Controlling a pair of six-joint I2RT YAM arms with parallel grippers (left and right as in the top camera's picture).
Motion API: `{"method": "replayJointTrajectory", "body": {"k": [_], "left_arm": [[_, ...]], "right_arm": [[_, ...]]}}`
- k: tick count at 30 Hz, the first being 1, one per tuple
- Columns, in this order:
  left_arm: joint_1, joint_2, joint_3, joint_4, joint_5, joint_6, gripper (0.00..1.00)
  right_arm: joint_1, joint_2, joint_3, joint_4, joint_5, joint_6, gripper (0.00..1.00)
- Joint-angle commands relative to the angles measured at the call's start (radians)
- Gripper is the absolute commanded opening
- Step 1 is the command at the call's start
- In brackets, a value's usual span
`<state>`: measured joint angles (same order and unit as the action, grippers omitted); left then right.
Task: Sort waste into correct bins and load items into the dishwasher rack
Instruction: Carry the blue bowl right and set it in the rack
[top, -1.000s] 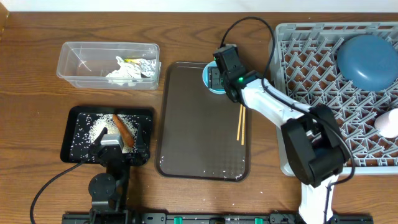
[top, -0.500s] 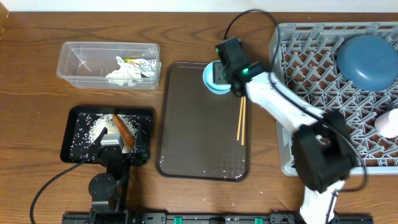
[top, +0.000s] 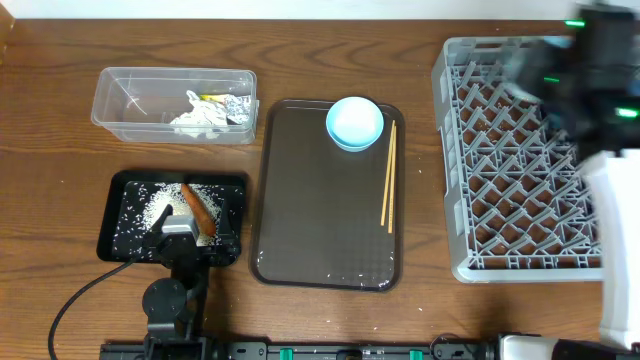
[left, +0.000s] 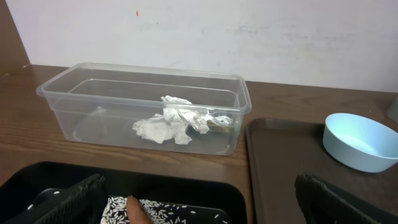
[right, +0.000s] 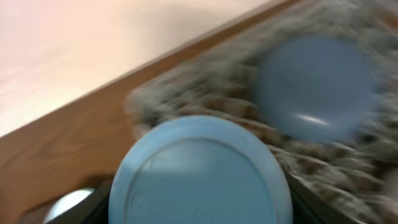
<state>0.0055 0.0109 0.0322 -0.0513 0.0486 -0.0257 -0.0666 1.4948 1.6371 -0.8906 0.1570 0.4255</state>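
My right gripper draws back and down to the open rack cells (top: 564, 187) beside the dark-blue bowl next and releases the light-blue cup there.
A small light-blue bowl (top: 354, 124) sits at the far end of the dark brown serving tray (top: 310, 220); it also shows in the left wrist view (left: 357, 140). Wooden chopsticks (top: 388, 175) lie beside it. My right gripper (top: 600, 60) is a blur above the grey rack (top: 500, 180). In its wrist view the right gripper (right: 199, 186) is shut on a light-blue cup (right: 199, 174), with the dark-blue bowl (right: 317, 87) in the rack beyond. My left gripper (left: 199, 208) is open over the black tray (top: 120, 200), which holds rice (top: 150, 210) and a carrot (top: 195, 208).
The clear tub (top: 130, 100) at the back left holds white tissue (top: 198, 115) and the foil wrapper (top: 235, 108). The light-blue bowl on the tray shows blurred at the lower left of the right wrist view. The right arm hides the rack's right side from overhead.
My right arm has swung fast from the bowl on the brown tray to above the rack. A light-blue bowl still sits on the tray. The left arm has not moved.
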Motion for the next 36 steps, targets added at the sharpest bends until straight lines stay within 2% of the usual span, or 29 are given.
{"method": "replayJointTrajectory", "body": {"k": [1, 5, 9, 14, 21, 25, 30, 36], "left_arm": [[0.005, -0.006, -0.026, -0.018, -0.011, -0.001, 0.98], [0.005, -0.006, -0.026, -0.018, -0.011, -0.001, 0.98], [0.005, -0.006, -0.026, -0.018, -0.011, -0.001, 0.98], [0.005, -0.006, -0.026, -0.018, -0.011, -0.002, 0.98], [0.005, -0.006, -0.026, -0.018, -0.011, -0.001, 0.98], [0.005, -0.006, -0.026, -0.018, -0.011, -0.001, 0.98], [0.005, -0.006, -0.026, -0.018, -0.011, -0.002, 0.98], [0.005, -0.006, -0.026, -0.018, -0.011, -0.001, 0.98]], "right_arm": [[-0.148, -0.006, -0.002, -0.068, -0.017, -0.023, 0.55], [-0.295, 0.004, -0.032, -0.160, -0.074, -0.022, 0.55], [-0.354, 0.005, -0.110, -0.187, -0.102, -0.022, 0.57], [-0.375, 0.005, -0.238, -0.134, -0.094, -0.021, 0.57], [-0.373, 0.005, -0.407, 0.052, -0.075, -0.023, 0.59], [-0.373, 0.005, -0.429, 0.088, -0.067, -0.048, 0.65], [-0.373, 0.005, -0.428, 0.091, -0.048, -0.060, 0.84], [-0.372, -0.017, -0.421, 0.076, -0.078, -0.060, 0.86]]}}
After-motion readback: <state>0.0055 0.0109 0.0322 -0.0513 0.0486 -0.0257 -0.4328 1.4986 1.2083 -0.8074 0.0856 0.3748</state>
